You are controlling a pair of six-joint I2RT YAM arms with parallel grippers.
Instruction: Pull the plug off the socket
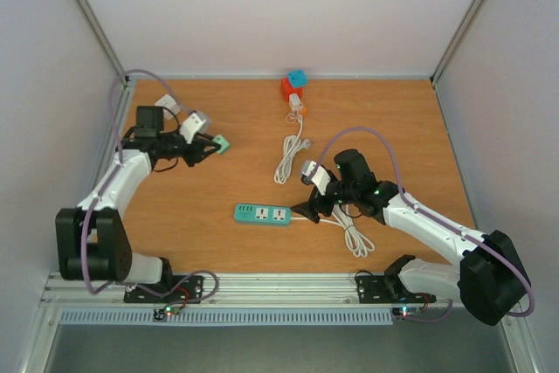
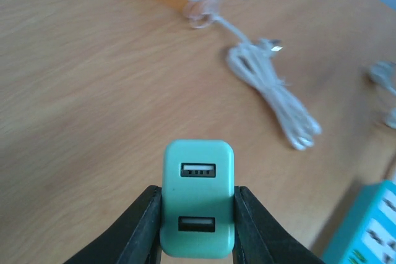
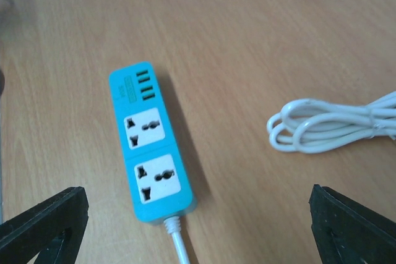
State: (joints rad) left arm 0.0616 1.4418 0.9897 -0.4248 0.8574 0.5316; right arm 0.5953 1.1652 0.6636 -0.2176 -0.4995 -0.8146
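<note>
The left gripper swings left in the top view and down to the tabletop by the white cube next, and lets go clear of the strip (image 1: 262,213).
My left gripper (image 1: 212,145) is shut on a mint-green USB plug (image 1: 223,143) and holds it above the table's left side, well away from the strip. In the left wrist view the plug (image 2: 198,205) sits between the two black fingers (image 2: 145,227), its two USB ports facing the camera. The teal socket strip (image 1: 262,213) lies flat near the table's front middle; both its white sockets (image 3: 150,146) are empty. My right gripper (image 1: 307,210) is open at the strip's cable end, its fingers (image 3: 49,214) spread wide on either side of it.
A red and blue cube adapter (image 1: 293,86) with a white charger stands at the back middle. A coiled white USB cable (image 1: 288,159) lies mid-table and shows in the left wrist view (image 2: 272,94). The strip's bundled white cord (image 1: 351,235) lies under my right arm.
</note>
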